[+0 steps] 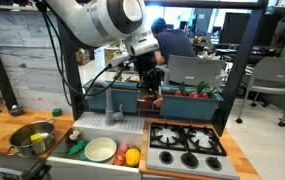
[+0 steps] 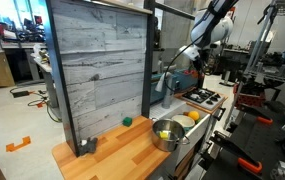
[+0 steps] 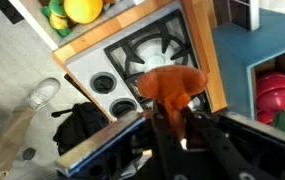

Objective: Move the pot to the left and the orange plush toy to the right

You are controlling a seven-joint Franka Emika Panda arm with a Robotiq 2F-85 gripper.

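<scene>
The sink tray lies below, toward the pot, so the robot next needs to move its gripper down off the stove (image 1: 187, 146) and release the toy over the sink tray by the yellow fruit.
The orange plush toy (image 3: 172, 85) is clamped between the dark fingers of my gripper (image 3: 175, 114), which holds it in the air above the toy stove (image 3: 147, 50). In an exterior view the gripper (image 1: 151, 90) hangs with the toy (image 1: 155, 101) in front of the blue back panel, above the stove (image 1: 187, 146). The shiny silver pot (image 1: 32, 137) stands on the wooden counter at the far left, well away from the gripper. It also shows in the other exterior view (image 2: 168, 133) near the counter's edge.
A white-and-green plate (image 1: 100, 150) lies in the sink tray between pot and stove, with red and yellow toy fruit (image 1: 127, 156) beside it. More toy fruit (image 3: 274, 95) lies on the blue shelf. A grey plank wall (image 2: 102, 70) stands behind the counter.
</scene>
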